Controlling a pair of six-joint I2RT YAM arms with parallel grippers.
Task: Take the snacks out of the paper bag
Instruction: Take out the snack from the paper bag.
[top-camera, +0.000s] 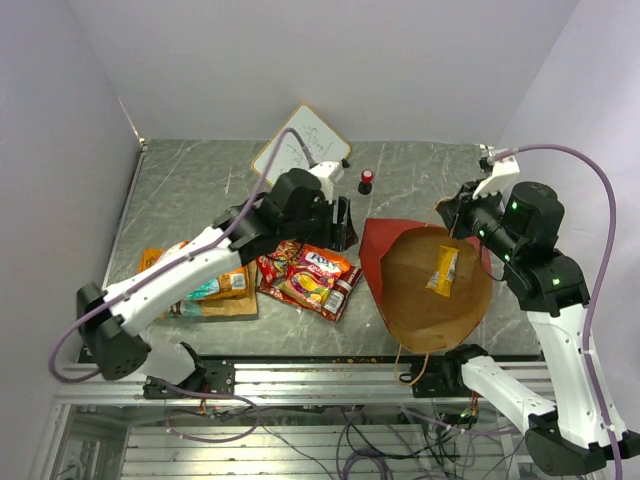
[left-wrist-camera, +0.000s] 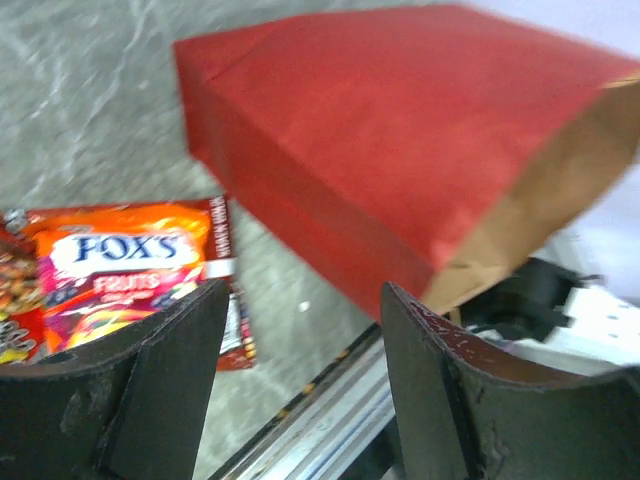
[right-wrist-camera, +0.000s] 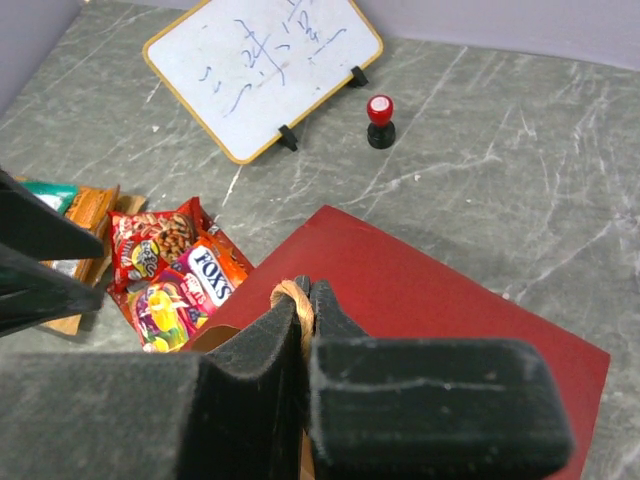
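Observation:
Next, my left gripper goes to the right in the top view, down through the bag's opening and onto the yellow packet.
The red paper bag (top-camera: 385, 252) lies tilted at centre right, its brown kraft mouth toward the camera. One yellow packet (top-camera: 443, 269) sits inside it. My right gripper (right-wrist-camera: 308, 292) is shut on the bag's twisted handle (right-wrist-camera: 292, 296) and holds the rim up; the bag also shows in the right wrist view (right-wrist-camera: 420, 300). My left gripper (top-camera: 343, 222) is open and empty, just left of the bag. The left wrist view shows the bag (left-wrist-camera: 400, 170) beyond my open fingers (left-wrist-camera: 420, 340). Several snack packets (top-camera: 310, 275), an orange Fox's one (left-wrist-camera: 125, 255) among them, lie left of the bag.
More packets (top-camera: 205, 285) lie at the left on a tan-brown one. A white whiteboard (top-camera: 300, 145) stands at the back, with a small red-capped object (top-camera: 366, 179) to its right. The table's metal front rail (top-camera: 330, 380) runs along the near edge.

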